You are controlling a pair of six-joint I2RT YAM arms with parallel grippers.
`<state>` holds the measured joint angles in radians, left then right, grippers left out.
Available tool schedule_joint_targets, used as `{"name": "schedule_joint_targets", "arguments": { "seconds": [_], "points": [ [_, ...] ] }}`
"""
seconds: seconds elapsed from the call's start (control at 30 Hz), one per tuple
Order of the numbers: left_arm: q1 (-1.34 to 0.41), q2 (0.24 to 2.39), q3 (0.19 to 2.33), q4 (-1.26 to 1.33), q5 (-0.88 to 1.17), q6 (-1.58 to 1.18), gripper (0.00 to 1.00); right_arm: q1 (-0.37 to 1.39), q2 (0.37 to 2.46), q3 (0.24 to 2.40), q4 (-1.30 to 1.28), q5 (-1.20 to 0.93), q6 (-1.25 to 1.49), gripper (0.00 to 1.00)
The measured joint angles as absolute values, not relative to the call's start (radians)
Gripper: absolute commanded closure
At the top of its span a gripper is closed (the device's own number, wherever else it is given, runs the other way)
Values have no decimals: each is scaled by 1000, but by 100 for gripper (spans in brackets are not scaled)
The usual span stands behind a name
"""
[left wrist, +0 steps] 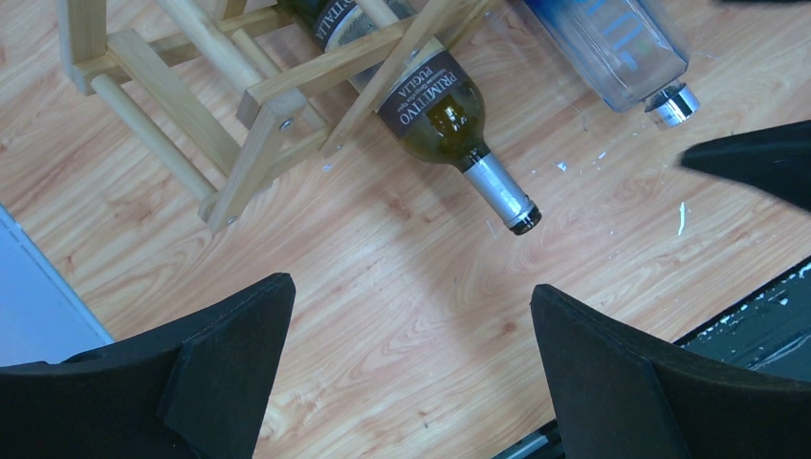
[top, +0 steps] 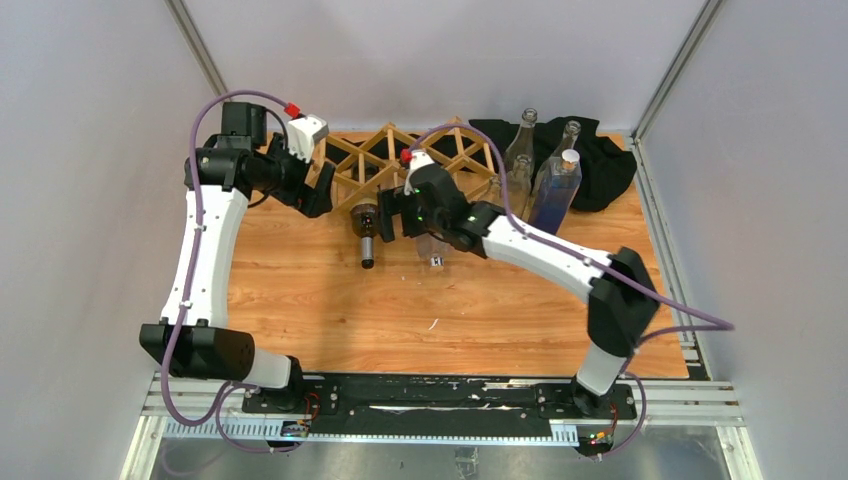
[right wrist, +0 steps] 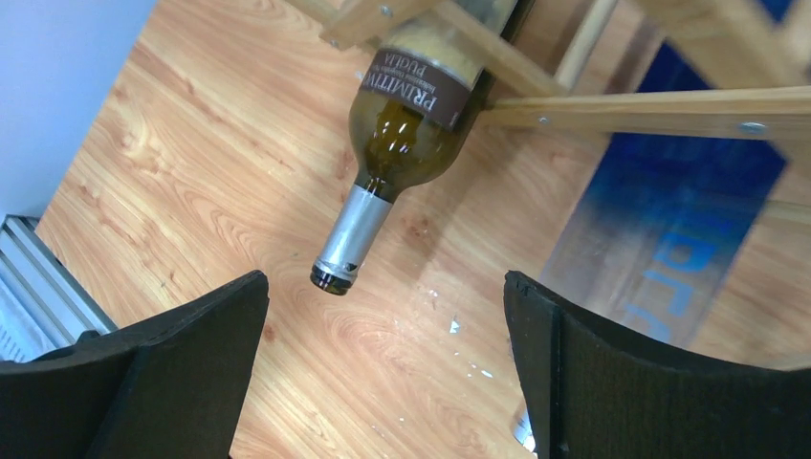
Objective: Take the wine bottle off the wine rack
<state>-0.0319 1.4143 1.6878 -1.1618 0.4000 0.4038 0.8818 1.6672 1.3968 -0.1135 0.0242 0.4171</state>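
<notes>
The bottle's silver-capped neck [top: 366,248] sticks out clear of the rack [top: 398,158], so my right gripper needs to move down and to the left in the top view around it next.
The wine rack [top: 398,158] of light wood slats stands at the back of the table. A dark green wine bottle [top: 366,226] with a brown label lies in a lower opening, its silver-capped neck pointing toward the near edge. The left wrist view shows that bottle [left wrist: 442,113] beyond my open left gripper [left wrist: 411,287], which holds nothing. My left gripper [top: 318,198] hovers at the rack's left end. My right gripper [top: 388,218] is just right of the bottle. The bottle [right wrist: 402,124] has its mouth just ahead of my open right gripper [right wrist: 384,277], untouched.
A clear bottle with blue print [right wrist: 669,239] lies on the table under the right arm, beside the wine bottle. Several glass bottles [top: 545,165] stand at the back right by a black cloth [top: 605,165]. White flecks dot the wooden table [top: 330,300].
</notes>
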Motion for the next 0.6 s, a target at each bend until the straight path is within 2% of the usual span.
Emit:
{"name": "schedule_joint_targets", "arguments": {
  "seconds": [0.23, 0.4, 0.6],
  "points": [
    [-19, 1396, 1666, -1163, 416, 416, 0, 913, 1900, 1621, -205, -2, 465, 5],
    [-15, 1394, 1654, -1163, 422, 420, 0, 929, 1995, 1681, -234, 11, 486, 10],
    [-14, 1393, 1654, -1163, 426, 420, 0, 932, 2101, 1731, -255, 31, 509, 9]
  ]
}}
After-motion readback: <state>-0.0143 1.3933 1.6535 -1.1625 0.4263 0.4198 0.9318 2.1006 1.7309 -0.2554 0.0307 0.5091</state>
